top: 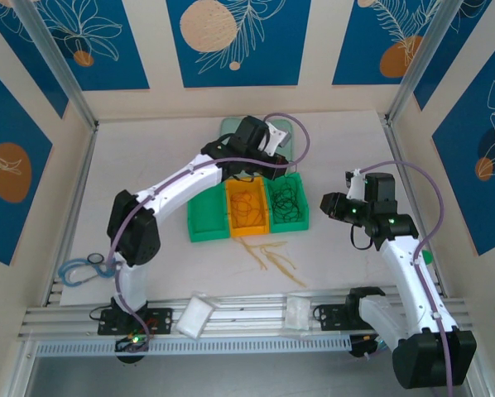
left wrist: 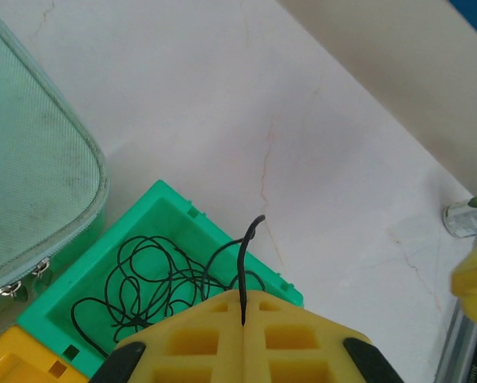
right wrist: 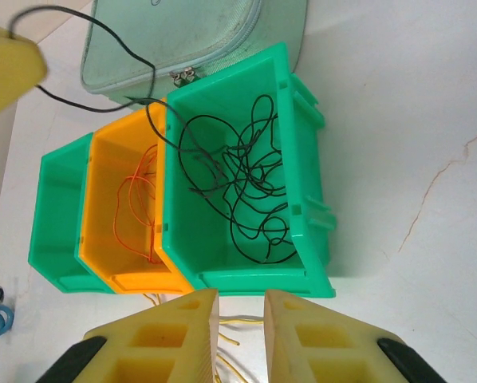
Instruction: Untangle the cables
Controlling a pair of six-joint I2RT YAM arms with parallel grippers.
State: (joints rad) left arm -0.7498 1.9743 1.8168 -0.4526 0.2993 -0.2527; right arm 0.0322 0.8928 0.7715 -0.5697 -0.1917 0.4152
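Observation:
Next, my left gripper lowers toward the tangle in the green bin below it and releases its black cable, as the cable still runs into that bin.
My left gripper (left wrist: 244,311) is shut on a black cable (left wrist: 249,243), which sticks out past the yellow fingers (left wrist: 199,335) and bends down to the bin. That cable (right wrist: 103,28) arcs from the left gripper's finger (right wrist: 7,68) down into the right green bin (right wrist: 302,144), joining a tangle of black cables (right wrist: 246,171). Thin orange cables (right wrist: 131,203) lie in the orange bin (right wrist: 103,263). Loose yellow cables (top: 274,258) are spread on the table in front of the bins. My right gripper (right wrist: 240,335) hangs open and holds nothing, just to the right of the right green bin.
An empty green bin (top: 204,219) stands left of the orange one. A mint zip pouch (left wrist: 31,167) lies behind the bins. A light-blue coiled cord (top: 82,269) sits by the left arm's base. Two white pieces (top: 196,315) rest on the front rail.

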